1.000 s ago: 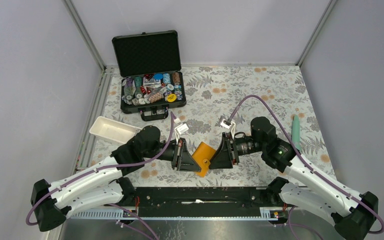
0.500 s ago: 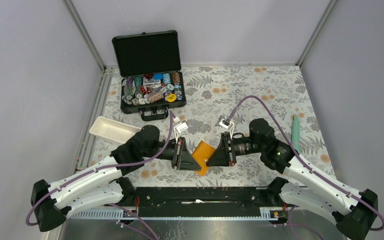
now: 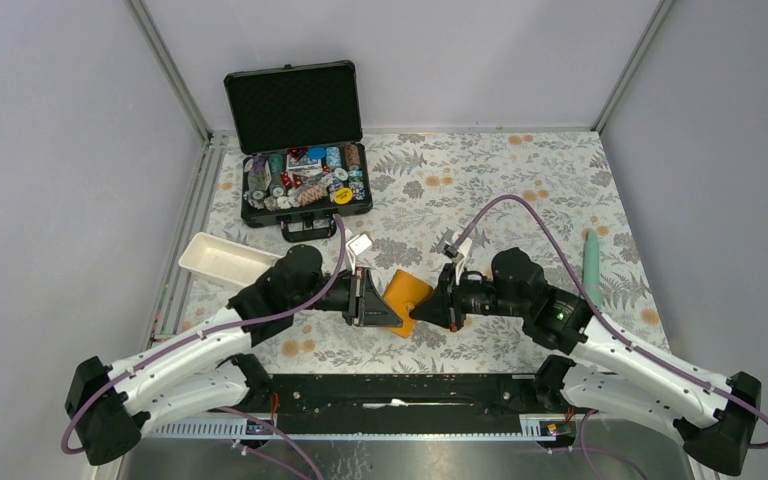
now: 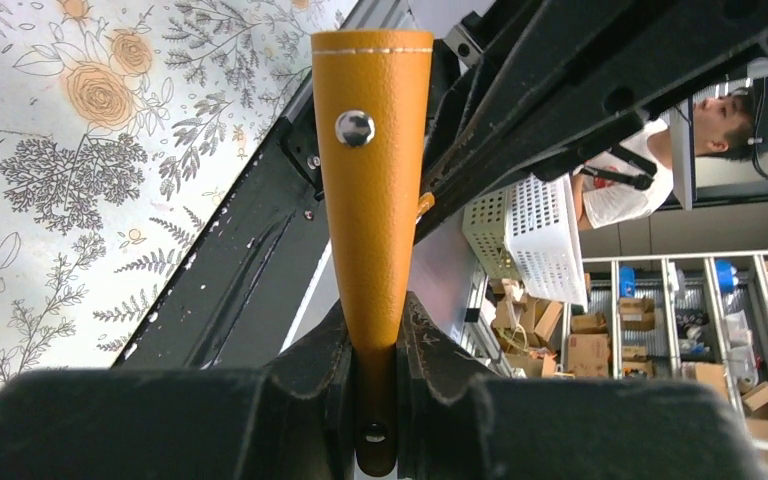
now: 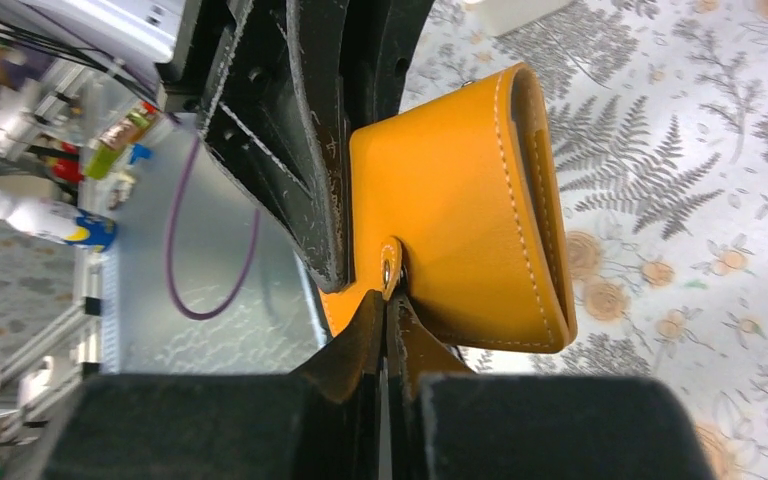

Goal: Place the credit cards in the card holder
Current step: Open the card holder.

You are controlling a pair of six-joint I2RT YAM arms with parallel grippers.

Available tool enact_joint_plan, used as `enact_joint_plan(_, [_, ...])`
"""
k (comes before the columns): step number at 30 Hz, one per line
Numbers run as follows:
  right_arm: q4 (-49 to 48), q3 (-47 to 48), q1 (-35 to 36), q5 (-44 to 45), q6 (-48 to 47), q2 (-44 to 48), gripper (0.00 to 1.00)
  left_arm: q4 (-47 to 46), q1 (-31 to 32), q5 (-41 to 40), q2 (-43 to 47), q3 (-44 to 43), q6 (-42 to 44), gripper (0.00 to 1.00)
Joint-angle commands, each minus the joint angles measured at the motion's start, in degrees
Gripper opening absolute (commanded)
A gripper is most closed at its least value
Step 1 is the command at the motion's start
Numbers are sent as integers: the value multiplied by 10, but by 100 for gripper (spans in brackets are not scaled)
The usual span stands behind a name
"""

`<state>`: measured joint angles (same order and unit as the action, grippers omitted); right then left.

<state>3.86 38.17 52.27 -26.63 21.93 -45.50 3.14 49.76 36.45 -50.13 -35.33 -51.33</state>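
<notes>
The card holder hangs midair, so my left gripper needs to move away from the right gripper. Then it needs to bring the card holder into the right gripper's fingers and let go of it.
The card holder, an orange-tan wallet, is held off the table between my two arms. My left gripper is shut on its edge; in the left wrist view the card holder stands up out of the left gripper, snap stud showing. From the right, my right gripper is shut at the snap tab of the closed card holder, and the right gripper has its jaws pressed together there. The credit cards are out of view.
An open black case full of poker chips stands at the back left. A white tray lies by the left arm. A teal pen-like stick lies at the right. The black base rail runs along the near edge.
My right gripper has moved left to the wallet and closed at its snap tab. The left gripper has kept its grip and shifted slightly toward the back with the wallet.
</notes>
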Motion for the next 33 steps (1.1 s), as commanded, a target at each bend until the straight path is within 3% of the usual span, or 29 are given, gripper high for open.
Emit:
enact_joint_plan(1, [9,38,26,84,-66,-21,0,-125,-4,11,-15,4,-55,0])
enact_joint_plan(11, [24,68,130,174,-114,-60,0,-196,-35,32,-36,42,-111,0])
enact_joint_plan(16, [20,73,155,198,-115,-61,0,-187,-45,34,-37,49,-108,0])
enact_joint_plan(20, [29,63,155,317,-75,-16,2,-135,-60,-1,1,50,-62,0])
enact_joint_plan(23, [76,60,155,446,-43,32,35,-64,-67,-73,51,45,-12,0])
enact_joint_plan(26, [125,63,154,535,-12,65,50,23,-67,-150,89,30,43,0])
enact_joint_plan(29, [138,63,154,561,23,78,58,65,-67,-202,111,25,71,0])
enact_joint_plan(33, [76,55,154,495,79,73,61,91,-59,-246,120,26,83,0])
